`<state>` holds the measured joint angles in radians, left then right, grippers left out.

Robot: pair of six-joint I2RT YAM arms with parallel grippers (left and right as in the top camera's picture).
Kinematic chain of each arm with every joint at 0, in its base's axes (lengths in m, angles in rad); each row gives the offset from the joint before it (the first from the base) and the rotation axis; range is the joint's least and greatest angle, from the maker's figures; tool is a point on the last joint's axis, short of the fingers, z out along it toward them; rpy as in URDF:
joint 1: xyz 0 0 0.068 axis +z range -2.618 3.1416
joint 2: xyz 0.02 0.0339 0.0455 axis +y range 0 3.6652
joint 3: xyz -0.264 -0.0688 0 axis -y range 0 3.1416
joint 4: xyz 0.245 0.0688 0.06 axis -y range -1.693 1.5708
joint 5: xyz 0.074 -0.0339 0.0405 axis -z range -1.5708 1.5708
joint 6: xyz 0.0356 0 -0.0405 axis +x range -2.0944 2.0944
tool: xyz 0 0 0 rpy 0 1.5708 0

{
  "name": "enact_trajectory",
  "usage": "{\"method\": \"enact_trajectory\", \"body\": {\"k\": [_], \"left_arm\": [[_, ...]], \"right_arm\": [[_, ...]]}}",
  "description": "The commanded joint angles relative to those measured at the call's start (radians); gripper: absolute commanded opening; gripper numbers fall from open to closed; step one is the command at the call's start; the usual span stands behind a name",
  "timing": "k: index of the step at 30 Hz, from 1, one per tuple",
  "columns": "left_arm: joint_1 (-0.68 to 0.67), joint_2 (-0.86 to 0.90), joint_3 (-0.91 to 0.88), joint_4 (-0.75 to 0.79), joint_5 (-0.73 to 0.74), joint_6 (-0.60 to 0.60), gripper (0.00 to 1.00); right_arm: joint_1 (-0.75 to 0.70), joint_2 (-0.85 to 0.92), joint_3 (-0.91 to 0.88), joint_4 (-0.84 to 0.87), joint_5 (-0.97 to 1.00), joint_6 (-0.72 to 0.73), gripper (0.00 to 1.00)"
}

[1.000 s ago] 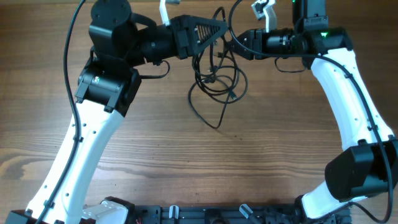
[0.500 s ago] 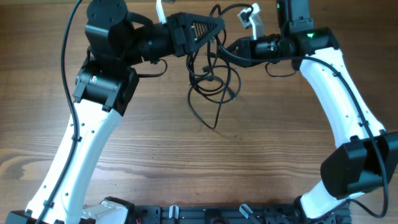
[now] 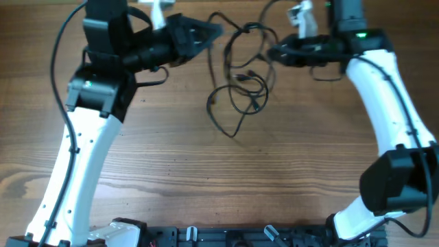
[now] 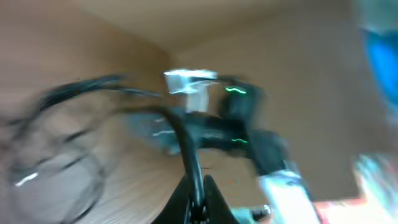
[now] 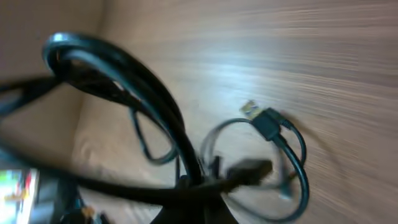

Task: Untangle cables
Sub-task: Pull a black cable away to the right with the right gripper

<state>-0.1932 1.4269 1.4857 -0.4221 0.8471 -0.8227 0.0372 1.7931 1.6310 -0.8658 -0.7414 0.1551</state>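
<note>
Clear wood lies below my right gripper, to its right in the overhead view, so next it should swing from the tangle and down and release its cord there.
The cables [image 3: 241,82] are thin black cords in a loose tangle at the table's far middle, partly lifted between both arms. My left gripper [image 3: 218,29] is shut on one black cord [image 4: 186,149], which runs up from its jaws [image 4: 198,202]. My right gripper [image 3: 269,52] is shut on another black cord [image 5: 155,99] that arches away from its jaws [image 5: 202,193]. Lower loops with a plug end [image 5: 264,121] lie on the wood. A cord tail [image 3: 223,127] trails toward the table's middle.
The wooden table [image 3: 206,185] spreads in front of the tangle. The right arm [image 4: 242,130] shows blurred in the left wrist view. The arm bases and a black rail [image 3: 226,237] sit at the near edge.
Both grippers have pulled apart, the left one to the left and the right one slightly right, stretching the upper loops wider. The tangle has opened up between them. Both wrist views are motion-blurred.
</note>
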Motion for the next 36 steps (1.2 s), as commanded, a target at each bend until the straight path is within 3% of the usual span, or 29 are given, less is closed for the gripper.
{"method": "enact_trajectory", "body": {"k": [1,9,22,25,31,36], "left_arm": [[0.051,-0.021,0.007,-0.184,-0.310,0.218,0.04],[0.052,-0.019,0.007,-0.405,-0.731,0.357,0.04],[0.052,-0.005,0.006,-0.492,-0.999,0.472,0.04],[0.053,0.015,0.006,-0.492,-1.106,0.472,0.04],[0.059,0.057,0.006,-0.491,-1.154,0.471,0.04],[0.108,0.077,0.006,-0.512,-1.355,0.421,0.04]], "right_arm": [[-0.112,-0.087,-0.003,-0.043,0.107,0.058,0.04],[-0.198,-0.102,-0.003,-0.169,0.431,0.139,0.04],[-0.304,-0.102,-0.003,-0.168,0.433,0.144,0.04],[-0.336,-0.102,-0.003,-0.171,0.424,0.143,0.04],[-0.359,-0.102,-0.003,-0.187,0.428,0.127,0.04],[-0.442,-0.102,-0.003,-0.205,0.443,0.165,0.04]]}}
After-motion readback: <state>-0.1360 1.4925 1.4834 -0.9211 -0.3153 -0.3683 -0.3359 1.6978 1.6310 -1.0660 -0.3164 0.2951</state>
